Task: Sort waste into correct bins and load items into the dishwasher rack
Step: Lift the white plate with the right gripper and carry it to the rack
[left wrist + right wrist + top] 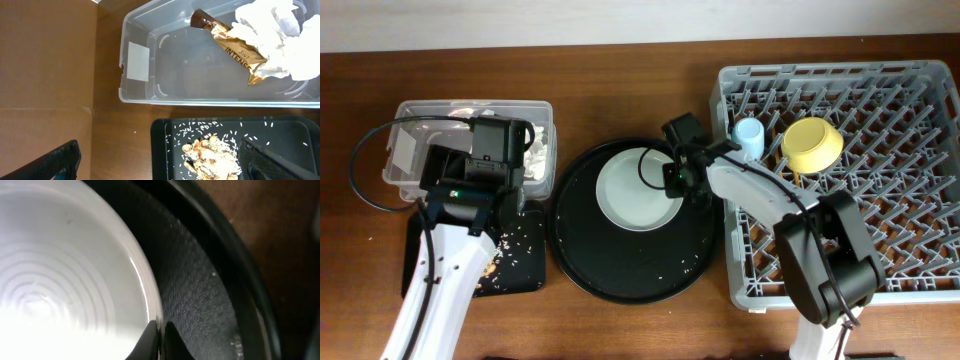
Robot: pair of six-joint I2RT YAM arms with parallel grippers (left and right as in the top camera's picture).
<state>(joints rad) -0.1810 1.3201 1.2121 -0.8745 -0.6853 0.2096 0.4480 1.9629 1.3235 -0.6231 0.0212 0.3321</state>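
Observation:
Next, my right gripper rises and carries the plate (630, 190) into the open slots beside the yellow bowl, since they lie to the gripper's right in the overhead view.
My right gripper (678, 185) (161, 340) is shut on the right rim of the round white plate (630, 190) (60, 280), which lies on the large round black tray (620, 270). My left gripper (157, 155) is open and empty, above the left edge of the shallow black tray (525, 275) (290, 135) holding beige food scraps (212, 157). The clear tub (415, 110) (130, 95) holds the brown-and-gold wrapper (235, 47) and white tissues (280, 35). The grey rack (900, 200) holds the light-blue cup (748, 132) and yellow bowl (812, 143). The pink cup and chopsticks are out of view.
Loose rice grains are scattered on the shallow black tray and on the round tray. The tub and shallow tray sit close together at the left, the round tray in the middle, and the rack at the right edge of the wooden table.

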